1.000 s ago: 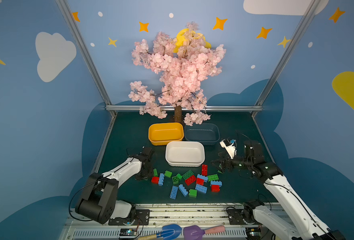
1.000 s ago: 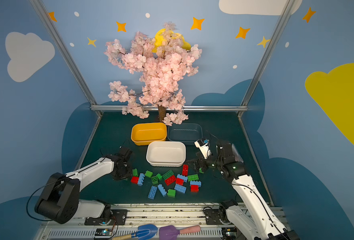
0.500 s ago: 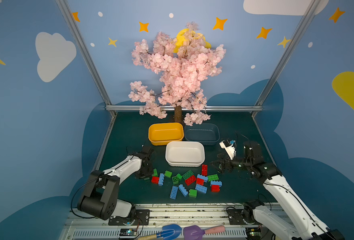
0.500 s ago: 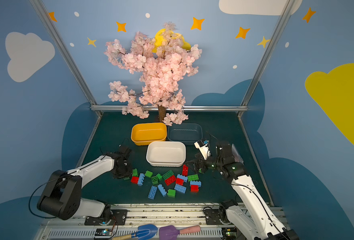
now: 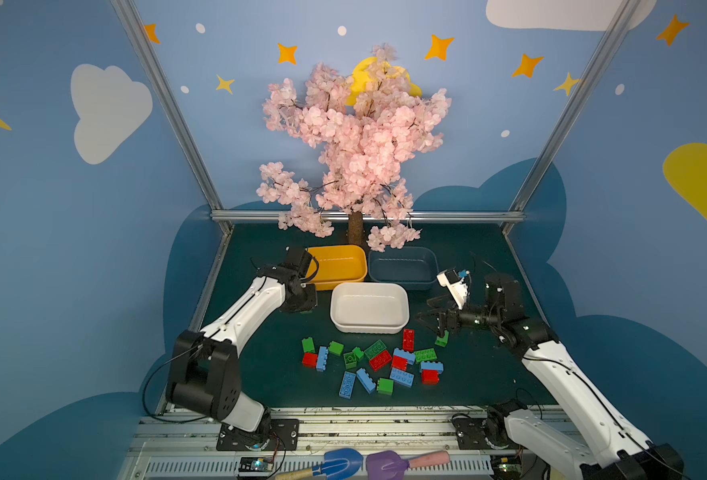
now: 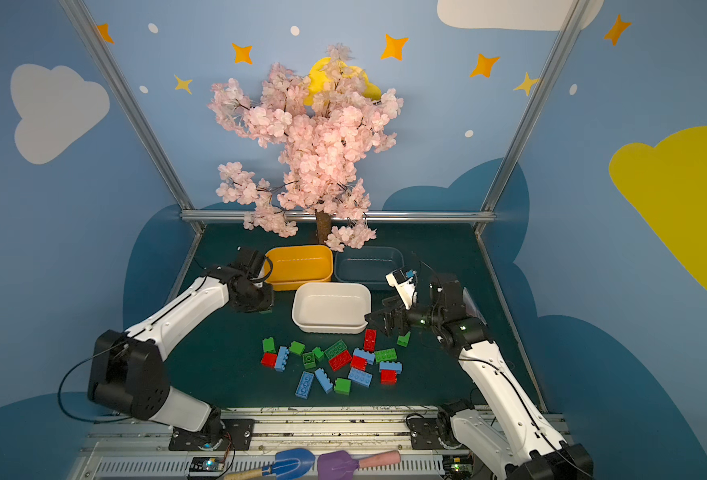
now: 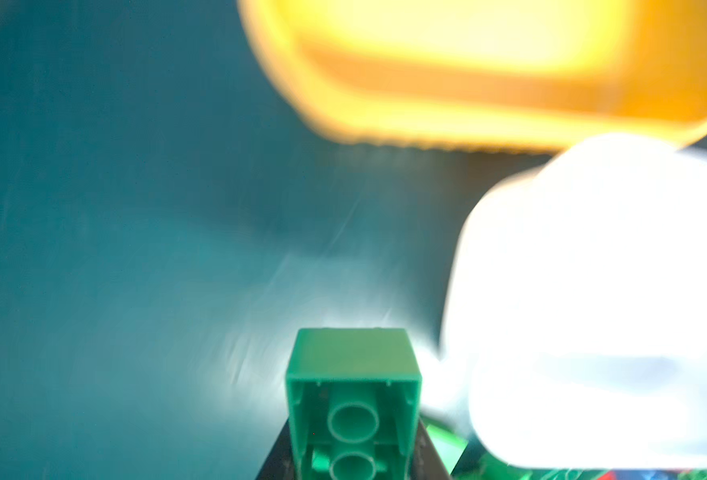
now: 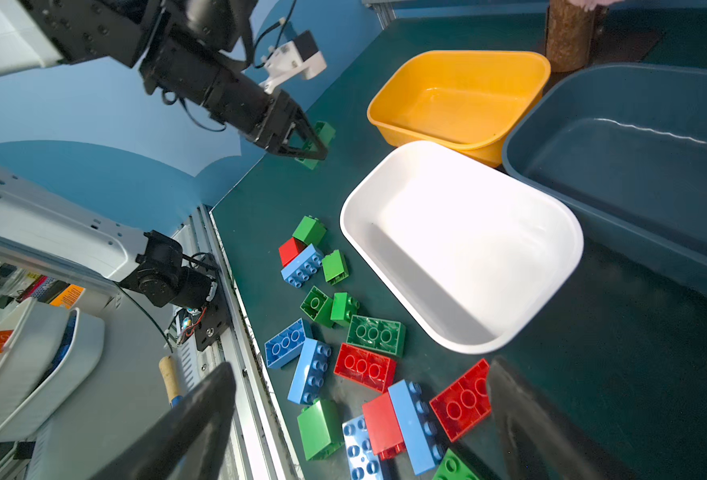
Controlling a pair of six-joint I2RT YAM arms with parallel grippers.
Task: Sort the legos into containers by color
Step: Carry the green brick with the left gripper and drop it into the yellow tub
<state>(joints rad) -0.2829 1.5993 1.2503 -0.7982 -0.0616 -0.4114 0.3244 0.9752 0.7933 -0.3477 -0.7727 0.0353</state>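
Note:
The green lego hangs outside the empty yellow-orange container, so my left gripper will carry it outward over the container's closest end [image 6: 286,272] [image 7: 397,33] and let go of it inside.
My left gripper [image 8: 312,146] is shut on a green lego [image 7: 352,390], held well above the mat beside the front left corner of the yellow-orange container [image 5: 339,266]. In both top views the wrist hides most of that brick. The white container [image 5: 368,308] sits in front of the yellow-orange one and of the slate blue container [image 5: 402,270]; all three show no bricks. Several red, green and light blue legos [image 5: 378,363] lie scattered in front of the white tub. My right gripper [image 5: 434,323] hangs open over the pile's right end, next to a lone green lego [image 5: 442,340].
An artificial cherry tree [image 5: 356,226] stands behind the tubs. A blue shovel [image 5: 335,461] and a purple shovel [image 5: 389,462] lie on the front rail. A metal frame and blue walls bound the dark green mat [image 5: 260,365].
My left gripper has shut on the green lego at the pile's left edge and carried it back toward the yellow-orange tub. The right gripper has edged slightly left, still open.

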